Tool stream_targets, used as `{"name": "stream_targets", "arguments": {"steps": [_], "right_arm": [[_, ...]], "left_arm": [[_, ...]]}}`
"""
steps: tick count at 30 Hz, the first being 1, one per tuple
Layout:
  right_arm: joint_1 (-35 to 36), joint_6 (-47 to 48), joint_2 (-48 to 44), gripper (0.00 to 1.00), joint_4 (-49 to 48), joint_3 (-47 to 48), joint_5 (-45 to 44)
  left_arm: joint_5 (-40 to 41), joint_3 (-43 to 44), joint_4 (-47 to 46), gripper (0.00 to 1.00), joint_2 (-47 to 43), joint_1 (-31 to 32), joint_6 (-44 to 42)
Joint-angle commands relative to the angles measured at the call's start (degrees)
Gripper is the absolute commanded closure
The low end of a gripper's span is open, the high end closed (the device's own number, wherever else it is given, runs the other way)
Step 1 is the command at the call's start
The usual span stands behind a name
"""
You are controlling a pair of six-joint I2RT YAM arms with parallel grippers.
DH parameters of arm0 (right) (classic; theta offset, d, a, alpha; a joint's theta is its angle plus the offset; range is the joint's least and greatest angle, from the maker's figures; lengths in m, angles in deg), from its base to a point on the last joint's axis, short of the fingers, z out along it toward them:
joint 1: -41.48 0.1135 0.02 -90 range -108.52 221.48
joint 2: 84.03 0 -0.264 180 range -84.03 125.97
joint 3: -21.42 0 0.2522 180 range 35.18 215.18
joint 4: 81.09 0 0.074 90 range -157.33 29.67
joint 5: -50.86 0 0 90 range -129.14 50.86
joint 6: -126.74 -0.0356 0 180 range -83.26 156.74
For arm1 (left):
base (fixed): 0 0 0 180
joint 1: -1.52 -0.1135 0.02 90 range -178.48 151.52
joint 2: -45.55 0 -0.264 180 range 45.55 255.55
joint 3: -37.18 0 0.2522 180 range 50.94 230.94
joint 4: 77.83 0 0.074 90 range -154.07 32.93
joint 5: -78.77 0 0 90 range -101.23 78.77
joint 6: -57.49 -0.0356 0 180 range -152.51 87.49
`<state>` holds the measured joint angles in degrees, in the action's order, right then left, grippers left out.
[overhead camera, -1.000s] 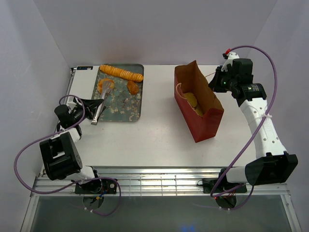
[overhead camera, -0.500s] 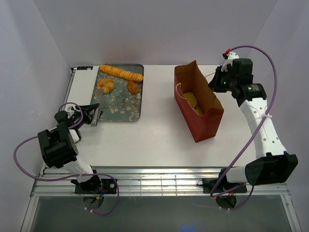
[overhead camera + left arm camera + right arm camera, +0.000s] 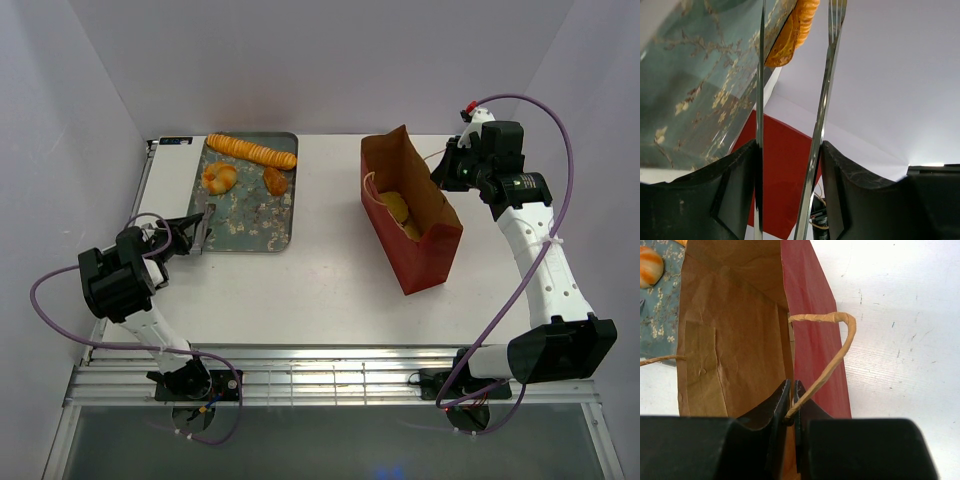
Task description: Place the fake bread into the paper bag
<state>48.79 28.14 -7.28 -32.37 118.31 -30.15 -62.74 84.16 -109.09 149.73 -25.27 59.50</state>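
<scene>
The knotted bun lies outward of the left gripper, past the empty ends of the tongs, so the left gripper will next move outward until the metal arms of the tongs are on both sides of the bun and close.
On the grey floral tray lie a long ridged loaf, a knotted bun and a small pastry. My left gripper is shut on the metal tongs at the tray's near left edge. The tong arms stand apart and empty, and the loaf's end shows beyond them. The red paper bag stands open at the right with bread pieces inside. My right gripper is shut on the bag's string handle.
White walls close in the table on the left, back and right. The tray's raised rim is right in front of the tongs. The bag's other handle hangs on its left side. A metal rail runs along the near edge.
The left arm has drawn back toward the near left with the tongs. The tongs came off the knotted bun, which now lies free on the tray. The right arm has not moved.
</scene>
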Motion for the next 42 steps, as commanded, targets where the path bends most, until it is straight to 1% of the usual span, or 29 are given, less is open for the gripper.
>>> {"name": "stream_targets", "arguments": {"steps": [1,5,9,19,21,22,23,25,26,30,32,33,36,39,40,42], "right_arm": [[0.16,0.08,0.06,0.87,-2.62,1.33,0.50],[0.16,-0.01,0.33,0.87,-2.88,1.24,0.59],[0.16,-0.01,0.59,0.87,-3.05,1.24,0.50],[0.16,0.25,0.94,0.87,-3.14,0.72,0.15],[0.16,0.34,0.86,0.87,-3.06,0.80,-0.20],[0.16,0.43,0.86,0.87,-3.06,0.98,-0.21],[0.07,0.43,0.86,0.87,-2.97,1.24,-0.29],[0.16,0.43,1.03,0.87,-2.71,1.50,-0.29],[0.16,0.43,1.12,0.87,-2.62,1.77,-0.21],[0.07,0.43,1.12,0.87,-2.53,2.03,-0.12],[0.07,0.51,1.21,0.87,-2.44,2.03,-0.12],[0.16,0.60,1.12,0.87,-2.35,2.12,-0.20],[0.16,0.87,1.03,0.87,-2.09,2.30,-0.47],[0.07,0.95,0.94,0.87,-1.91,2.39,-0.56],[0.16,0.95,0.94,0.87,-1.74,2.47,-0.64],[0.07,0.95,0.94,0.87,-1.74,2.47,-0.73]], "left_arm": [[0.36,3.52,-2.44,0.39,1.72,-0.11,-0.07],[-0.43,7.20,-2.71,0.39,6.02,0.59,0.19],[-0.35,9.41,-2.62,0.40,8.14,0.95,0.10],[0.35,13.98,-0.69,0.40,11.30,2.88,-1.66],[0.70,14.60,-0.51,0.43,11.92,3.32,-1.57],[0.97,15.12,-0.51,0.45,12.10,3.41,-1.74],[0.97,15.39,-0.43,0.52,12.27,3.67,-1.74],[0.88,15.74,-0.34,0.62,12.36,3.85,-1.74],[0.88,15.83,-0.25,0.70,12.19,4.02,-1.74],[0.53,15.04,0.36,0.82,10.87,4.11,-2.44],[0.18,14.60,0.37,0.85,10.08,4.11,-2.80],[-0.08,14.17,0.54,0.88,8.95,4.20,-2.97],[-0.70,13.20,0.89,0.92,6.66,4.11,-3.41],[-1.23,12.41,1.85,0.97,2.53,4.11,-4.20],[-1.92,12.32,2.30,0.99,-0.09,4.11,-4.47],[-2.63,12.23,3.70,1.00,-2.92,4.20,-5.34]]}}
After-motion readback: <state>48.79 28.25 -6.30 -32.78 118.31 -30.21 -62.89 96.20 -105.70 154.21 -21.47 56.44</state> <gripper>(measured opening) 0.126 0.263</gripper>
